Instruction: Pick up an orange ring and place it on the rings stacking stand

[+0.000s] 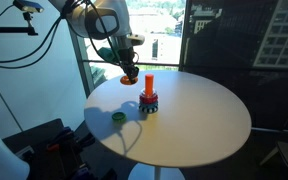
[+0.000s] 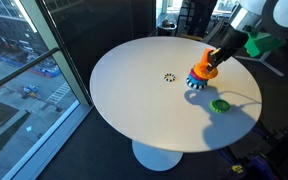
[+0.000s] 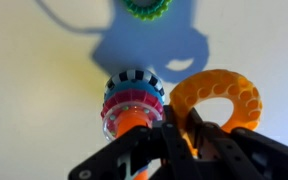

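Observation:
My gripper should rise, carry the orange ring across over the orange peg's top (image 1: 149, 78) and lower it there to release, since the ring hangs beside the peg.
My gripper (image 3: 179, 125) is shut on the orange ring (image 3: 222, 97), pinching its rim, and holds it in the air just beside the top of the rings stacking stand (image 3: 132, 100). The stand has an orange peg above dark, red and blue rings. In both exterior views the gripper (image 1: 130, 72) (image 2: 213, 62) hangs over the stand (image 1: 148, 98) (image 2: 199, 76) with the orange ring (image 1: 130, 79) (image 2: 210, 69) close to the peg. The ring is beside the peg, not over it.
A small green ring (image 1: 118, 116) (image 2: 220, 104) (image 3: 147, 6) lies on the round white table (image 1: 199, 125) (image 2: 134, 100) near the stand. A small black-and-white ring (image 2: 169, 77) sits at the table's middle. Windows stand close behind the table.

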Controlling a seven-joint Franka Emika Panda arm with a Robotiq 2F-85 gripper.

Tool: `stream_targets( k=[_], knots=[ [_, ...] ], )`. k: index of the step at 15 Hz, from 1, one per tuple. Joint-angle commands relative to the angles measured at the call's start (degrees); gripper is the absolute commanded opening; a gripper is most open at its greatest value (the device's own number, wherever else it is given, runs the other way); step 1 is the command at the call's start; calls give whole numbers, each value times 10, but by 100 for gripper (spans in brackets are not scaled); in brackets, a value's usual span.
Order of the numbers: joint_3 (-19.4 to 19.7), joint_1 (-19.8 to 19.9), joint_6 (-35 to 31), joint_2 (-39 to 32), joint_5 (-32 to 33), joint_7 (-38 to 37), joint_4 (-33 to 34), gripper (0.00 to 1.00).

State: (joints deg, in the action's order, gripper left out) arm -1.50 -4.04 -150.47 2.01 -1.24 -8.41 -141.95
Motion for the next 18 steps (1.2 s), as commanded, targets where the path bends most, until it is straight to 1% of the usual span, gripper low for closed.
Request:
stream_targets(
  k=[1, 8, 18],
  knots=[
    [0, 13, 32, 35, -6, 0, 16, 7],
    [8, 34, 56, 47, -4, -10, 58, 7],
    [17, 56, 75, 22, 9, -33, 100, 7]
  ],
)
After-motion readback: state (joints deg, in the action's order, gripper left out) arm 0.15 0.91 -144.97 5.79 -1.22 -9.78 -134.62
